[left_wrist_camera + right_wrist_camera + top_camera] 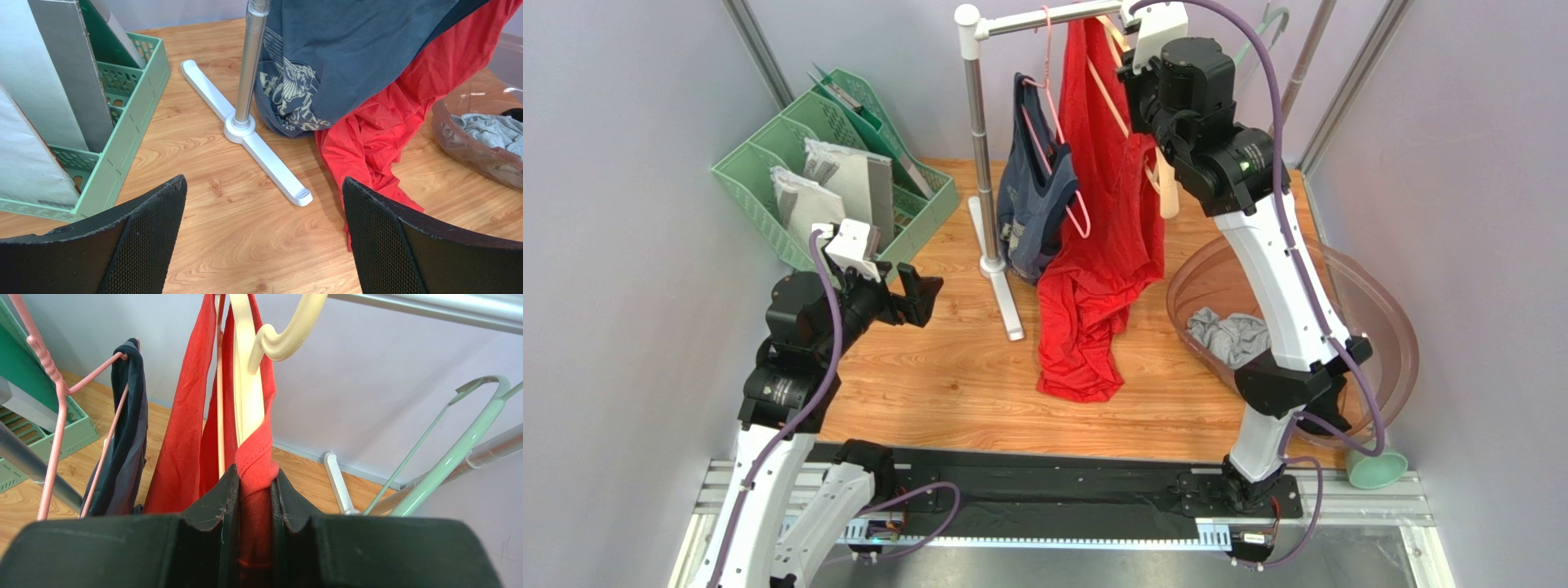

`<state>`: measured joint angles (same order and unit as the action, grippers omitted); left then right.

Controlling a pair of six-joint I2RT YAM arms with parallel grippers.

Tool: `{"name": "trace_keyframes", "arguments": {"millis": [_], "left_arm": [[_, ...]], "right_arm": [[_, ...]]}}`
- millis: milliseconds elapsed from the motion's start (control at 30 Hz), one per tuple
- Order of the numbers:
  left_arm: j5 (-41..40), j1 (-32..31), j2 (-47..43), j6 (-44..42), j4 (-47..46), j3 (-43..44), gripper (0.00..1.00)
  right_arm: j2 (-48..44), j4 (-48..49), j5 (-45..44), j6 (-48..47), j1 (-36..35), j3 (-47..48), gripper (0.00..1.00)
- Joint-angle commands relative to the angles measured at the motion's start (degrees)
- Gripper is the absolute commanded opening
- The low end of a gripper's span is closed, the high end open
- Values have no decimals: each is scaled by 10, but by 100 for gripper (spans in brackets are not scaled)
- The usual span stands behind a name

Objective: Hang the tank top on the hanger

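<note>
Next I will lower my right gripper slightly, shift toward the navy top, then release the strap.
The red tank top (pixel 1100 233) hangs from the rail on the cream hanger (pixel 1120 113), and its lower part trails on the wooden table. In the right wrist view the cream hanger (pixel 245 386) stands between red folds, its hook over the rail. My right gripper (pixel 254 478) is shut on a red strap of the tank top (pixel 255 459) beside the hanger's shoulder; it also shows high by the rail in the top view (pixel 1143 76). My left gripper (pixel 264 202) is open and empty, low over the table left of the rack; it shows in the top view (pixel 906 294).
A navy top (pixel 1032 196) hangs on a pink hanger (pixel 1063 123). The white rack's pole and foot (pixel 245 131) stand mid-table. A green file crate (pixel 842 159) is at the back left. A clear bowl (pixel 1369 319) holds a grey cloth (pixel 1228 333). A mint hanger (pixel 454 447) hangs at right.
</note>
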<state>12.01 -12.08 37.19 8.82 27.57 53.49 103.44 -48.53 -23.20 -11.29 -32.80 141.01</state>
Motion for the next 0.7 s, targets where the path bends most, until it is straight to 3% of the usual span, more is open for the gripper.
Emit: {"name": "trace_keyframes", "arguments": {"millis": [0, 400, 667], "left_arm": [[17, 10, 1, 11, -22, -6, 99], [32, 23, 3, 14, -25, -6, 99], [42, 35, 7, 19, -27, -6, 99]], "right_arm": [[9, 78, 0, -24, 2, 40, 0], [33, 83, -7, -30, 3, 27, 0], [-10, 104, -11, -8, 3, -70, 0]]}}
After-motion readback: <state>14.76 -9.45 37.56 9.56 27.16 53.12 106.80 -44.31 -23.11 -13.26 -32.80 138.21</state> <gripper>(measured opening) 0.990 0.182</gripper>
